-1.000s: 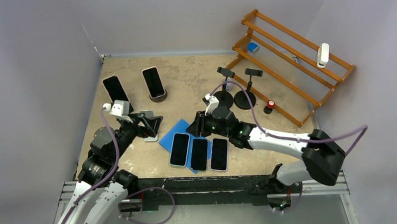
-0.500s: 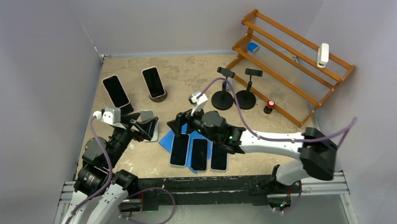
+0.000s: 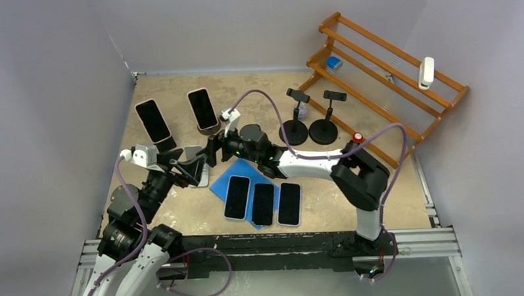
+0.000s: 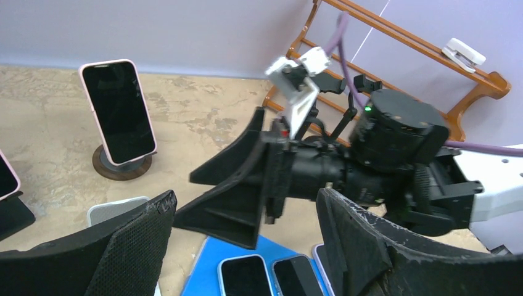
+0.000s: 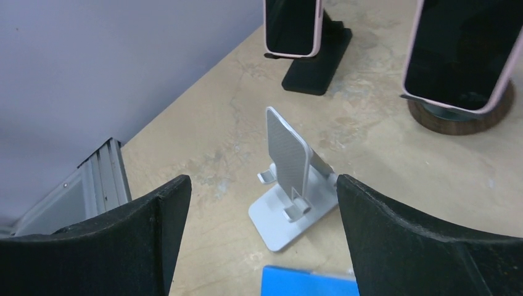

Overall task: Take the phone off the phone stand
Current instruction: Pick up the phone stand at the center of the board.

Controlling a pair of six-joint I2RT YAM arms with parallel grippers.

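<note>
The thin edge of the silver stand is below, facing open fingers. I need to lower my right gripper next, to the left in the top view, onto the back plate's side edge [image 3: 201, 151] [image 5: 307, 172].
Two pink-edged phones stand on stands at the back left. One phone [image 3: 152, 120] [image 5: 291, 24] rests on a black stand [image 5: 317, 61]. The other phone [image 3: 203, 108] [image 4: 118, 111] [image 5: 462, 49] rests on a round brown stand [image 3: 209, 129] [image 5: 462, 117]. A silver phone stand [image 3: 197, 168] [image 5: 293, 185] holds nothing. My right gripper [image 3: 211, 148] [image 5: 262, 240] hovers open just right of the silver stand, empty. My left gripper [image 3: 189, 167] [image 4: 243, 246] is open and empty on that stand's left side, facing the right gripper's fingers [image 4: 240, 185].
Three phones lie flat on a blue mat [image 3: 222, 179] [image 4: 203, 265] at the front centre. Two black clamp stands [image 3: 295, 130] stand behind it. A wooden rack [image 3: 388, 58] at the back right carries a white item [image 3: 426, 72]. Walls close off the left and back.
My right gripper opened and swung left from over the mat's phones to the silver stand. The left arm drew back a little.
</note>
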